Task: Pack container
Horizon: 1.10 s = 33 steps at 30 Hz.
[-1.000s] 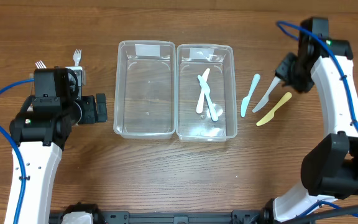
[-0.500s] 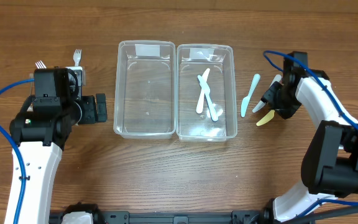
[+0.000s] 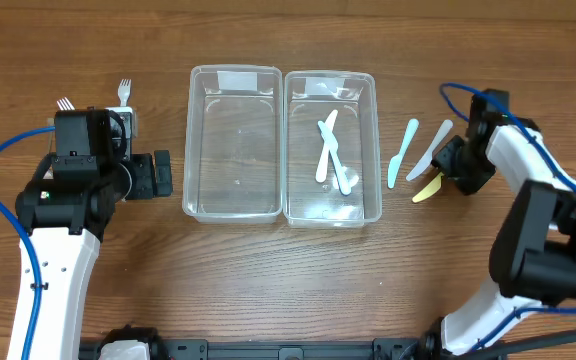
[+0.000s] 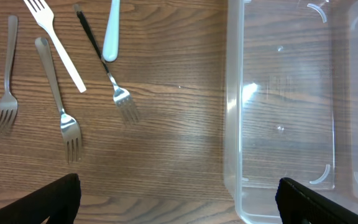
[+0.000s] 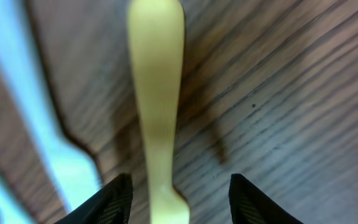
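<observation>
The narrow neck of the yellow knife [image 3: 426, 189] is just below the open fingers of my right gripper, which straddle it. My right gripper will go down a little next and close on the knife's neck.
Two clear plastic containers stand side by side: the left one [image 3: 233, 142] holds nothing, the right one [image 3: 368, 140] holds white and pale blue plastic knives [image 3: 332, 158]. On the table to their right lie a pale blue knife [image 3: 402, 152], a white knife [image 3: 429, 150] and a yellow knife [image 3: 426, 189]. My right gripper [image 3: 450, 172] is open and low over the yellow knife [image 5: 156, 93], its fingers [image 5: 114, 199] on either side of the handle. My left gripper [image 3: 164, 173] is open beside the left container [image 4: 278, 112], holding nothing.
Several forks lie at the far left: metal ones [image 4: 58, 93], a black-handled one [image 4: 101, 59] and a white plastic one [image 4: 55, 40]. A white fork [image 3: 124, 92] shows above the left arm in the overhead view.
My right gripper came down from beside the knives to the yellow knife and now straddles its handle. The left arm has not moved.
</observation>
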Available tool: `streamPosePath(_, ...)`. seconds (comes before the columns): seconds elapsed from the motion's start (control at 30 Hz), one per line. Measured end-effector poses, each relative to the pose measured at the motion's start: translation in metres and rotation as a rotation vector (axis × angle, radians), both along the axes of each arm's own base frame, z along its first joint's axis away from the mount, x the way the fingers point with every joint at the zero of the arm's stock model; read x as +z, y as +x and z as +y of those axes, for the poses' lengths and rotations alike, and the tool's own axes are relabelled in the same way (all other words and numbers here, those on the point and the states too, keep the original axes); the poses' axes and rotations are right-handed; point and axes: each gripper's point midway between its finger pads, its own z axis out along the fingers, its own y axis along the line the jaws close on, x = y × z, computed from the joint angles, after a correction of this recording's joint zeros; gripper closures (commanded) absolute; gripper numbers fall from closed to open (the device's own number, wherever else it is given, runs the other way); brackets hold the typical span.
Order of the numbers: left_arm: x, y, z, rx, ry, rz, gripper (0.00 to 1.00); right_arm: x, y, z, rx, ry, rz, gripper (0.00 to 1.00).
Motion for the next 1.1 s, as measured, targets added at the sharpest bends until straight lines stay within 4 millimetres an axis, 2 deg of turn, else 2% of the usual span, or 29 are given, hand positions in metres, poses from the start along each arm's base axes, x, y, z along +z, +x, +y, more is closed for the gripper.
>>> streamPosePath(0.03, -0.0003, -0.0006, 0.0, 0.0, 0.0, 0.003, 0.0, -0.0086, -0.002, 0.0005, 0.0, 0.005, 0.025, 0.48)
streamPosePath(0.17, -0.0012, -0.002, -0.0001, 0.0, 0.0, 0.01, 0.0, -0.0098, -0.0003, 0.0013, 0.005, 0.005, 0.022, 0.48)
streamPosePath(0.23, -0.0012, -0.0019, -0.0001, 0.0, 0.0, 0.009, 0.0, -0.0099, 0.0, 0.0013, 0.005, 0.005, 0.023, 0.52)
streamPosePath(0.5, -0.0012, -0.002, -0.0001, 0.0, 0.0, 0.01, 0.0, -0.0102, -0.0024, -0.0014, 0.012, -0.01, 0.035, 0.81)
streamPosePath(0.63, -0.0012, -0.002, -0.0001, 0.0, 0.0, 0.01, 0.0, -0.0103, -0.0025, -0.0022, 0.007, -0.011, 0.035, 0.83)
streamPosePath(0.7, -0.0012, -0.002, -0.0001, 0.0, 0.0, 0.01, 0.0, -0.0101, -0.0023, -0.0023, 0.008, -0.011, 0.034, 0.88)
streamPosePath(0.87, -0.0012, -0.002, -0.0001, 0.0, 0.0, 0.01, 0.0, -0.0103, -0.0023, -0.0024, 0.007, -0.011, 0.034, 0.89)
streamPosePath(0.93, -0.0012, -0.002, -0.0001, 0.0, 0.0, 0.01, 0.0, -0.0103, -0.0024, -0.0024, 0.007, -0.011, 0.035, 0.96)
streamPosePath(1.1, -0.0012, -0.002, -0.0001, 0.0, 0.0, 0.01, 0.0, -0.0102, -0.0019, -0.0024, 0.009, -0.011, 0.033, 0.96)
